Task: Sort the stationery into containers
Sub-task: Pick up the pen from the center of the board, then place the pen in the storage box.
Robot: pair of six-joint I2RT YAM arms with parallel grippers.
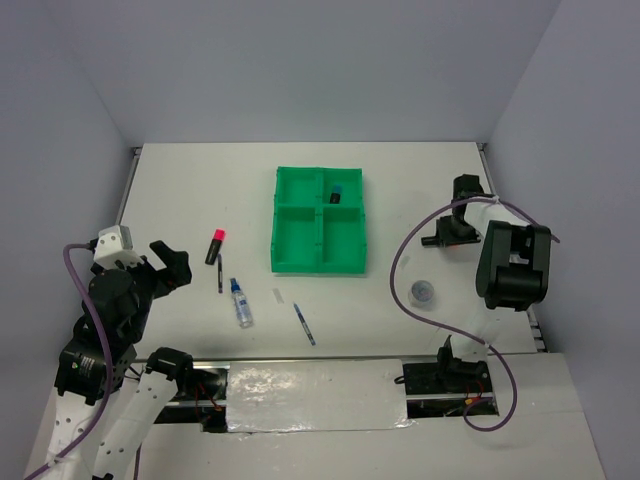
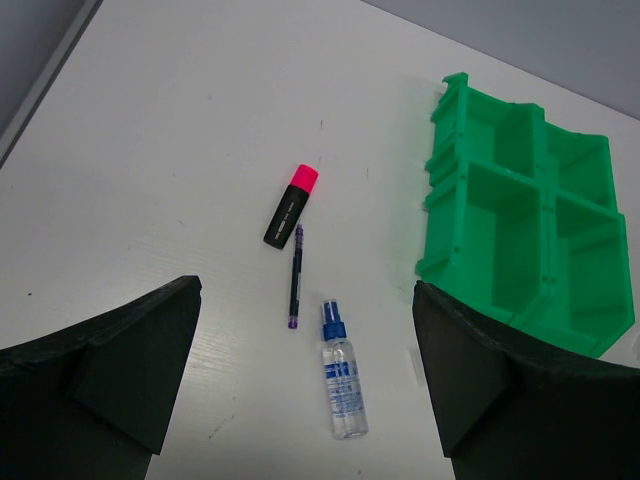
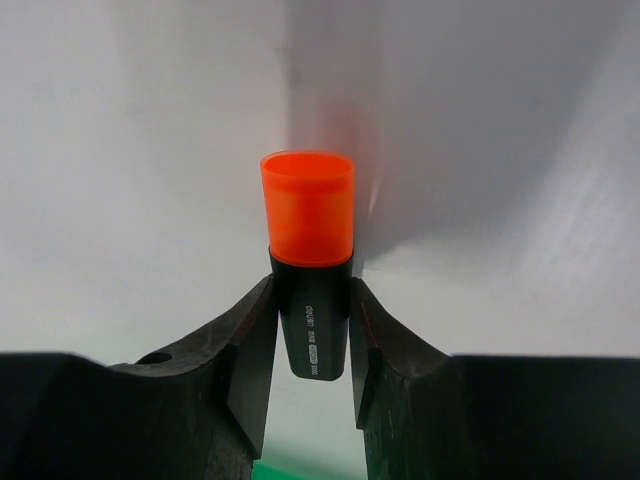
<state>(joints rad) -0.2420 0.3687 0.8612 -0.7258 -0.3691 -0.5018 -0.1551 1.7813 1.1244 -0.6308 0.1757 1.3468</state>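
I should next move my right gripper up and left in the top view, over the tray's far section (image 1: 346, 188) to release, as the blue-capped marker lies there.
My right gripper (image 3: 311, 300) is shut on the black body of an orange-capped marker (image 3: 308, 215), whose cap tilts up toward the camera. In the top view this gripper (image 1: 447, 237) is right of the green four-compartment tray (image 1: 275, 230). A blue-capped marker (image 1: 336, 193) lies in the tray's far right compartment. Left of the tray lie a red-capped marker (image 1: 215, 246), a thin black pen (image 1: 220, 274) and a clear blue-capped bottle (image 1: 240, 302). My left gripper (image 1: 178, 266) stands open, apart from them. Its wrist view shows the marker (image 2: 291, 206), pen (image 2: 296, 276), bottle (image 2: 341, 380) and tray (image 2: 437, 190).
A blue pen (image 1: 304, 324) lies in front of the tray. A round grey disc (image 1: 423, 291) sits near the right arm's cable (image 1: 400, 270). A small clear strip (image 1: 278, 296) lies between the bottle and the blue pen. White walls close in the table on three sides.
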